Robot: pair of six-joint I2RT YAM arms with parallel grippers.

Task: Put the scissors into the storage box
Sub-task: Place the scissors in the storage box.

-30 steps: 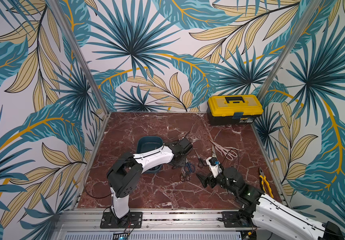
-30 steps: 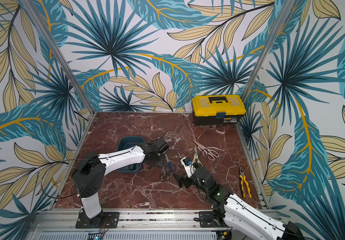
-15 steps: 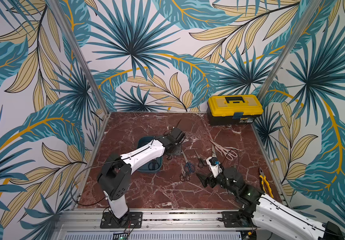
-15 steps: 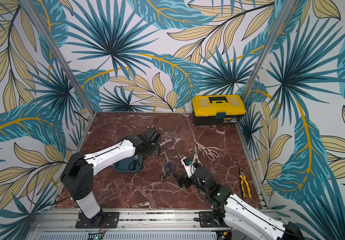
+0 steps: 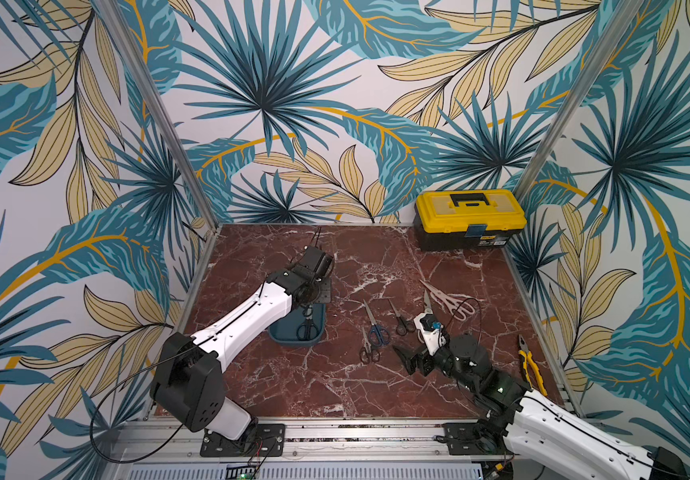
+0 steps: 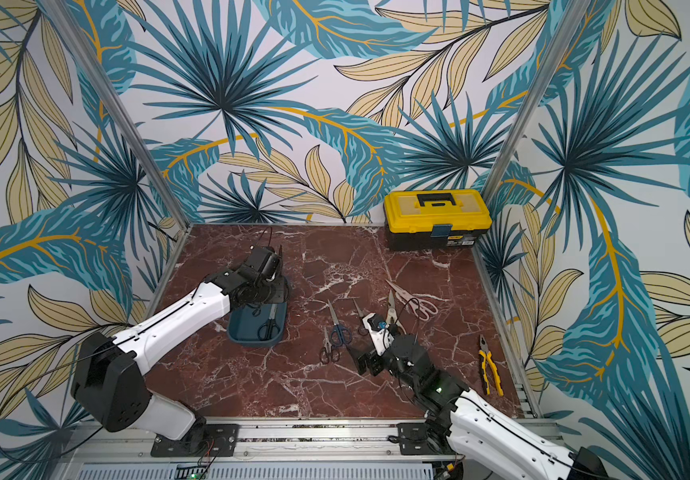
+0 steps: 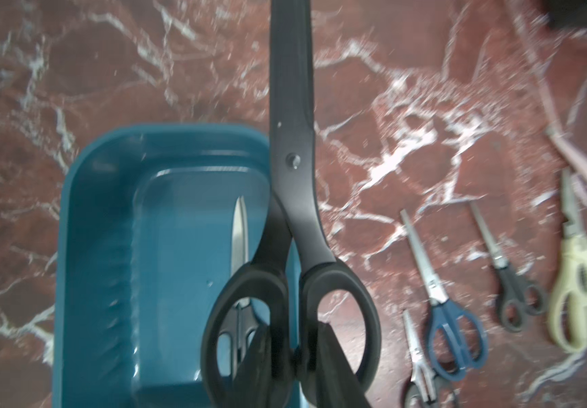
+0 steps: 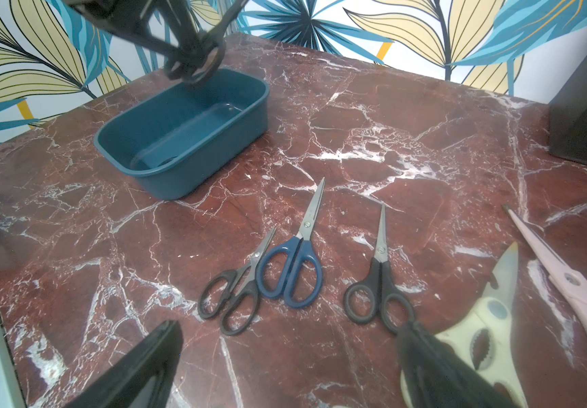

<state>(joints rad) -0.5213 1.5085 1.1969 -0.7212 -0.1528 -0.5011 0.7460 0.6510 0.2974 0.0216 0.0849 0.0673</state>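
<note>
Next, my left gripper will draw back and down to the box's bare bottom beside the black-handled pair and release the all-black scissors, as they overhang the box's rim.
My left gripper is shut on the handles of large all-black scissors, held above the right rim of the teal storage box, blades pointing away. A black-handled pair lies inside the box. On the marble lie small black-handled scissors, blue-handled, another black pair, cream-white and pale pink. My right gripper hovers open just short of the handles of the loose pairs, holding nothing. In a top view the left gripper is over the box's far end.
A yellow-lidded black toolbox stands at the back right corner. Yellow-handled pliers lie by the right edge. Aluminium frame rails and patterned walls enclose the red marble table.
My left arm has swung from the table's middle back and left to over the box, carrying the black scissors. The right arm has not moved.
</note>
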